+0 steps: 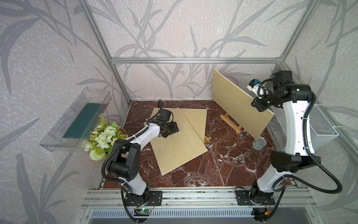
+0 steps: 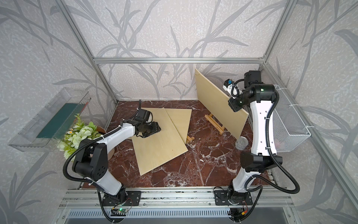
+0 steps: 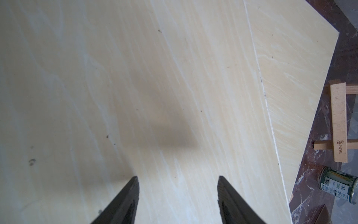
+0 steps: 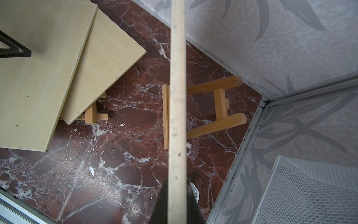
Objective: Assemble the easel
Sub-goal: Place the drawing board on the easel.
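Observation:
My right gripper lowers the upright board onto the small easel's front ledge (image 1: 230, 124) (image 4: 166, 116) next and releases the board's edge, since the ledge lies below, with a gap under the upright board.
My right gripper (image 1: 258, 105) (image 4: 177, 181) is shut on the edge of a pale wooden board (image 1: 238, 104) (image 2: 219, 104) (image 4: 177, 97), holding it upright at the back right. Below that board a small wooden easel (image 1: 231, 124) (image 2: 215, 122) (image 4: 217, 104) (image 3: 339, 124) stands on the marble table. Two more boards lie flat and overlapping mid-table, the top one (image 1: 178, 143) (image 3: 135, 77) over the lower one (image 1: 195, 118) (image 3: 290, 77). A second easel (image 1: 207, 139) (image 4: 93, 115) sticks out from under them. My left gripper (image 1: 168, 133) (image 3: 177, 177) hovers open over the top flat board, nothing between its fingers.
A metal can (image 1: 258, 143) (image 3: 338, 186) stands under the held board's low corner. Artificial flowers (image 1: 102, 135) and a clear bin (image 1: 77, 120) sit at the left. A white wire basket (image 1: 321, 128) hangs at the right wall.

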Robot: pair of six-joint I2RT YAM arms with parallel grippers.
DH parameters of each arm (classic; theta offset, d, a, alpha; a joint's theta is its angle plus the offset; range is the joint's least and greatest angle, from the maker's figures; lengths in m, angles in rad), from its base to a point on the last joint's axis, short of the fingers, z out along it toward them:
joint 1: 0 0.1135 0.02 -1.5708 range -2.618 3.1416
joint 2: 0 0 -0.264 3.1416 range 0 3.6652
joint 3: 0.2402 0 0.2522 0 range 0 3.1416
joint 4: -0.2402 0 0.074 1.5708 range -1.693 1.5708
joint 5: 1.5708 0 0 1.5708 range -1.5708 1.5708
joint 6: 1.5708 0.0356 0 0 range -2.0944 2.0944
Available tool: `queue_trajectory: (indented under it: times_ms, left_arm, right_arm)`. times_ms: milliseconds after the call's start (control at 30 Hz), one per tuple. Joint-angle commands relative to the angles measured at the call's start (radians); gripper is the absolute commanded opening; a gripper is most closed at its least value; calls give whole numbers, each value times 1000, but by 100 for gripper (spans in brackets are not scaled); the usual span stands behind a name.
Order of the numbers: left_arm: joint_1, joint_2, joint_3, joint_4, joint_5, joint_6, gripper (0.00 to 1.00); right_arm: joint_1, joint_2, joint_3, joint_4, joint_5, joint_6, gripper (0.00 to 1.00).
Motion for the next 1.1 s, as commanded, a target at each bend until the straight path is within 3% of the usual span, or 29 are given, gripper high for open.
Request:
queue_trajectory:
  times_ms: [0,400,800,1000,1067]
  left_arm:
    - [-4,7,38,-29,-20,-9,66]
    - [-15,18,63,-49,-33,-5,66]
    - [-42,43,97,-61,-45,-7,66]
    - [-46,48,116,-69,-45,-11,67]
    - [-46,47,123,-69,-42,-11,68]
  right_arm:
    - [-28,-56,9,180,-113,-61,0]
    - [-80,-93,-190,227,-204,-87,0]
    - [-109,-73,-244,222,-159,-135,0]
    - [-125,-42,-247,261,-130,-134,18]
    - [-129,-40,-249,279,-118,-127,29]
